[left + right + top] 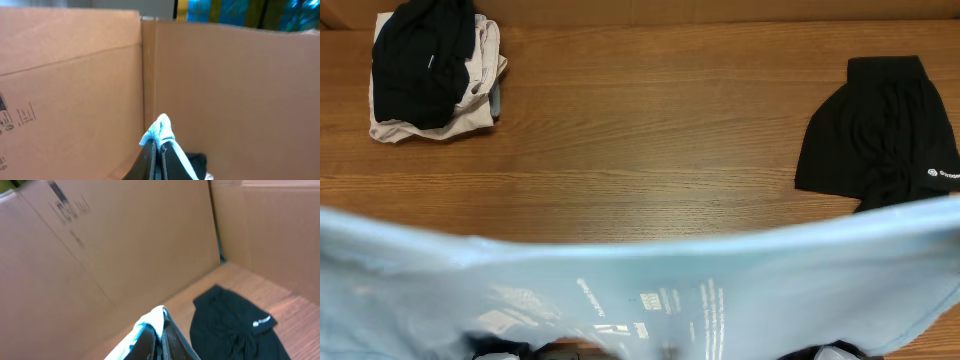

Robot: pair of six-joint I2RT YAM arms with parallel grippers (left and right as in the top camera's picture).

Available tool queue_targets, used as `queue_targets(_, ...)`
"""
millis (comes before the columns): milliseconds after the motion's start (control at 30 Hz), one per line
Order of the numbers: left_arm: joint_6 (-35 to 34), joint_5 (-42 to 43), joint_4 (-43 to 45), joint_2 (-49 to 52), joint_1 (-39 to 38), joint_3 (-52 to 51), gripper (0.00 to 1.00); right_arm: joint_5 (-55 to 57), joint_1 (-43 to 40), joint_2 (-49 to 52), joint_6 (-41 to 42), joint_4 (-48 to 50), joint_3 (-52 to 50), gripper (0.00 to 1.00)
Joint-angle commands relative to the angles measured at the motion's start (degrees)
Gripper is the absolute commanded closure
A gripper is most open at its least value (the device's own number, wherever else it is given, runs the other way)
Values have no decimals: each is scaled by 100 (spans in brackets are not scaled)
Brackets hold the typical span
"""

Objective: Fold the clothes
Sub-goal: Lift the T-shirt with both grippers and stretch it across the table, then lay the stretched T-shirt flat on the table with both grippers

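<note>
The stretched shirt goes outward over the open tabletop next with my right gripper, which lowers beside the black garment and will lay the shirt's held edge back over the rest of the shirt.
A light blue T-shirt (pixel 650 290) hangs stretched across the near side of the overhead view, lifted off the table, its lettering showing faintly through the cloth. My left gripper (pixel 161 146) is shut on a bunched edge of the shirt (pixel 161 129). My right gripper (pixel 161 328) is shut on another edge of the same shirt (pixel 156 317). Both grippers are hidden behind the cloth in the overhead view. A black garment (pixel 885 130) lies flat at the right, also seen in the right wrist view (pixel 235 325). A pile of black (pixel 420 60) and beige clothes (pixel 480 95) sits far left.
Cardboard walls (pixel 225 90) stand round the wooden table (pixel 650 130), close behind both grippers. A small dark patch of cloth (pixel 197 162) shows below the left gripper.
</note>
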Motion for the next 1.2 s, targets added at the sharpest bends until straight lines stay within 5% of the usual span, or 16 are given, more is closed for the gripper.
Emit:
queue_targets(0,-50,-289,127,610,31,-304,96,-291,-37,470,-195,243,-710,96)
queue_targets(433,-57,634,350,3556,31,-372,96,-789,636,2380,-295,2286,-2962,96)
queue_targets(800,-57,2070,2190,5753,28,-372,96,-472,1462,4857,-273,4660,-3121,96)
queue_targets(967,-81,2538,2435,6124,24,-372,96,-468,1508,5213,-278,5069,-3121,96)
queue_targets(1167,-85,2599,1735,6148,-13,-367,96,-422,1508,5274,-343,4647,-3123,96)
